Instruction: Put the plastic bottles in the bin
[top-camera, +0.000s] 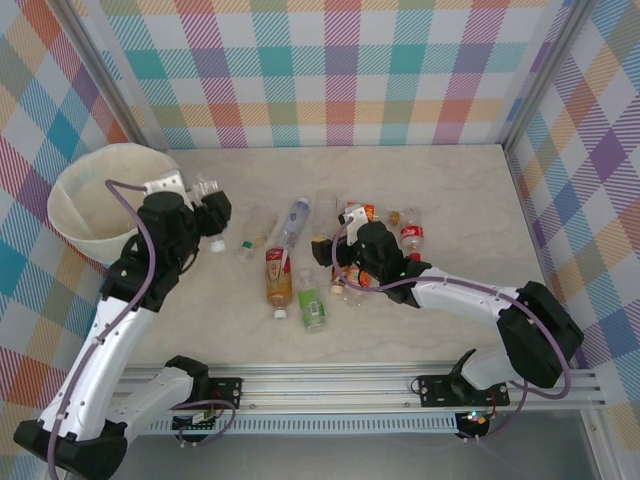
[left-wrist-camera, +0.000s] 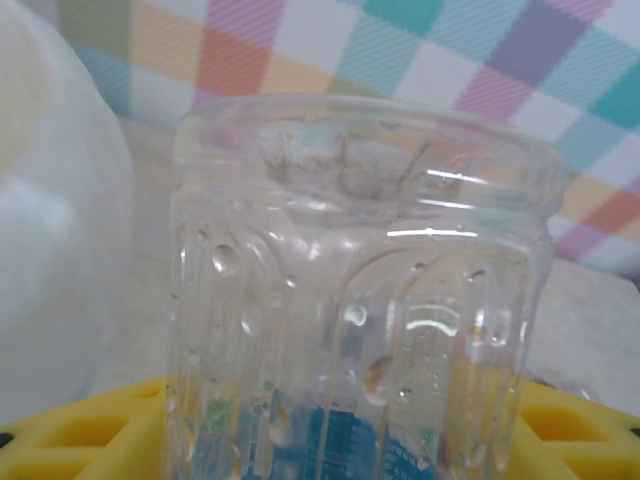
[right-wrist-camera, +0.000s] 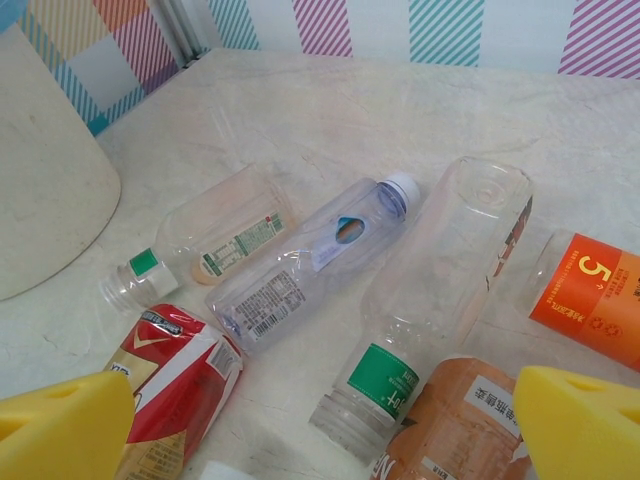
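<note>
The robot still holds the bottle outside the bin's rim, so its left gripper will next swing the bottle across over the bin's opening (top-camera: 98, 195) beside it and let go of the bottle.
My left gripper (top-camera: 208, 206) is raised just right of the bin (top-camera: 95, 200), a wide white tub, and is shut on a clear plastic bottle (top-camera: 205, 186). In the left wrist view that bottle (left-wrist-camera: 350, 280), with a blue label low down, stands between the yellow pads (left-wrist-camera: 80, 440). My right gripper (top-camera: 330, 264) hangs open over the pile of bottles mid-table. Between its yellow pads (right-wrist-camera: 585, 420) lie a clear green-labelled bottle (right-wrist-camera: 440, 280) and a brown one (right-wrist-camera: 460, 425). A blue-labelled bottle (right-wrist-camera: 310, 255) and a red-labelled one (right-wrist-camera: 175, 385) lie to the left.
More bottles are strewn about: an orange-labelled one (right-wrist-camera: 590, 295), a small uncapped one (right-wrist-camera: 210, 235), a green-labelled one (top-camera: 312, 308) and a red-capped one (top-camera: 411, 234). Checked walls close the table at the back and sides. The bin's wall (right-wrist-camera: 40, 190) stands left of the pile.
</note>
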